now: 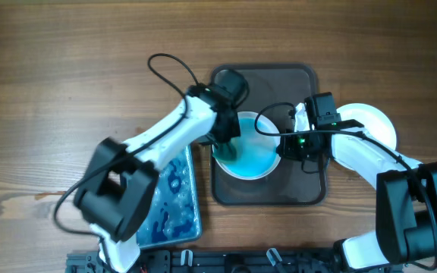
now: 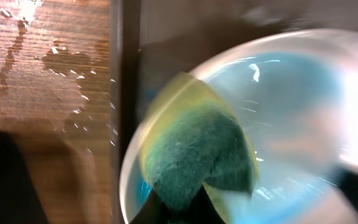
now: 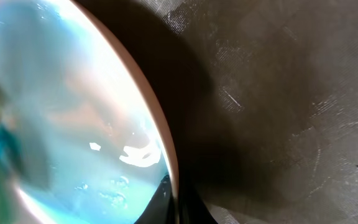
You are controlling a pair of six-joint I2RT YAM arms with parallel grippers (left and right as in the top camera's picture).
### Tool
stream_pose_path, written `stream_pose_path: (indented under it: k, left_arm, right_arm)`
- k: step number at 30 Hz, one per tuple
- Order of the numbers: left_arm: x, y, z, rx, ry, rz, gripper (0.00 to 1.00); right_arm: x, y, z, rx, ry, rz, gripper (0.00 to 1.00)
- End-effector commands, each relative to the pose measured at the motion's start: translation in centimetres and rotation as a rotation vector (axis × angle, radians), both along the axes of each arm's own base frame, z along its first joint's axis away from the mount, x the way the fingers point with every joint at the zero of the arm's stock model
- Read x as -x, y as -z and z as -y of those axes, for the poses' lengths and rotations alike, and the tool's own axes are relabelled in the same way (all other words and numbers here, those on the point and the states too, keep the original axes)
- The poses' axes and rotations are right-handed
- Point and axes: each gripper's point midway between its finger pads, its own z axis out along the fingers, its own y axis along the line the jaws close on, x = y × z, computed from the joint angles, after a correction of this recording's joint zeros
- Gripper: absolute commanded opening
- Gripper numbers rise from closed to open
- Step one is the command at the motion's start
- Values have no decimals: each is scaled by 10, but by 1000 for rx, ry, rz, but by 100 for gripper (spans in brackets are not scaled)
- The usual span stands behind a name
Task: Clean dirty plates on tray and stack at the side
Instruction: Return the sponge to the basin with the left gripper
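Note:
The tub stands open alongside, so the robot's left gripper needs to lift the sponge it holds off the plate next and then drop it from above into the blue tub's far end (image 1: 176,174).
A white plate (image 1: 255,155) smeared blue lies on the dark brown tray (image 1: 279,80). My left gripper (image 1: 226,145) is shut on a green and yellow sponge (image 2: 197,149), which presses on the plate's left part (image 2: 291,81). My right gripper (image 1: 285,144) is shut on the plate's right rim; in the right wrist view the fingers (image 3: 174,202) pinch the rim of the plate (image 3: 73,112) above the tray (image 3: 278,93). A plain white plate (image 1: 374,121) lies on the table at the right, partly under my right arm. I see no third plate.
A blue tub (image 1: 196,220) holding soapy water stands left of the tray, near the front edge. Water drops lie on the wood (image 2: 61,62) beside the tray's left rim (image 2: 126,62). Cables loop above both arms.

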Motion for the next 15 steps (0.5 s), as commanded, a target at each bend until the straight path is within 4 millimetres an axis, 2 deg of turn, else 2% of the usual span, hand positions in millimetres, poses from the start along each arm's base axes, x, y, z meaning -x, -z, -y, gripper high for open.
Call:
stream_pose_path:
  k: [1,4,6,8,11,15]
  left_arm:
    - [-3,-80,7,219,-7,67,4]
    - [4,-105,-27,201,-70,74,4]
    - [11,-112,-52,155,-98,65,4]
    - [18,-110,-78,78,-145,38,4]
    - [33,-94,-115,-70,-197,-23,4]
    - [47,-53,-134,-131,-271,-83,7]
  right_arm:
    - [15,23,23,120,28,-62,4]
    - [15,23,23,120,28,-62,4]
    - [15,23,23,120,27,-60,4]
    - [14,23,23,120,28,-59,4]
    - [14,23,23,120,28,-59,4]
    - [14,23,23,120,28,-59,4]
